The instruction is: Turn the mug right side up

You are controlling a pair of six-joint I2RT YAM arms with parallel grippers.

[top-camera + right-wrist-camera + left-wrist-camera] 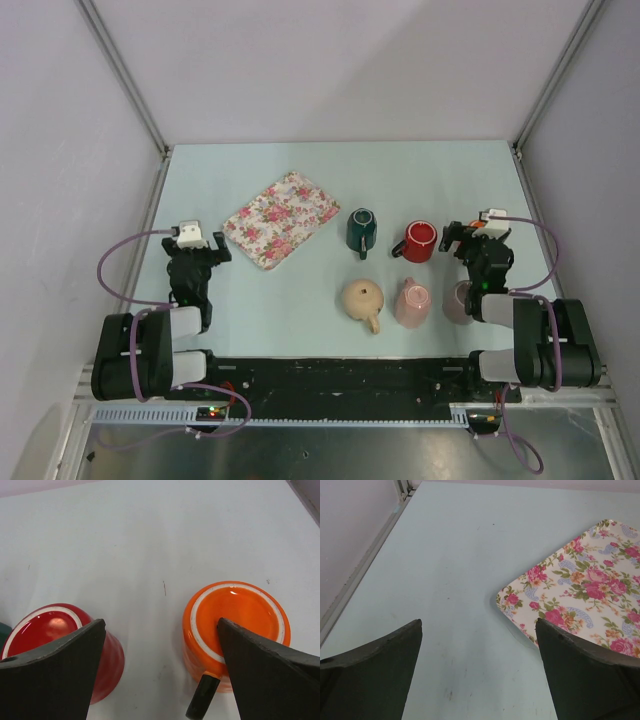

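My right gripper crosses past the red mug (418, 241) next and lowers onto the dark green mug's handle, which juts free, left of my right gripper in the top view.
Several mugs stand right of the table's middle. An orange mug (235, 615) with a black handle (202, 700) stands base up, and so does a red mug (55, 630) to its left. My right gripper (161, 625) hangs open above the bare gap between them, holding nothing; its right finger overlaps the orange mug's base in the picture. From above, the red mug (418, 241) shows beside the right gripper (470, 238), which hides most of the orange mug. My left gripper (198, 250) is open and empty over bare table at the left (479, 622).
A floral tray (280, 218) lies left of centre, its corner (580, 585) just ahead of the left gripper. A dark green mug (362, 231), a beige teapot (363, 300), a pink mug (412, 303) and a mauve mug (458, 300) sit nearby. Walls enclose three sides of the table.
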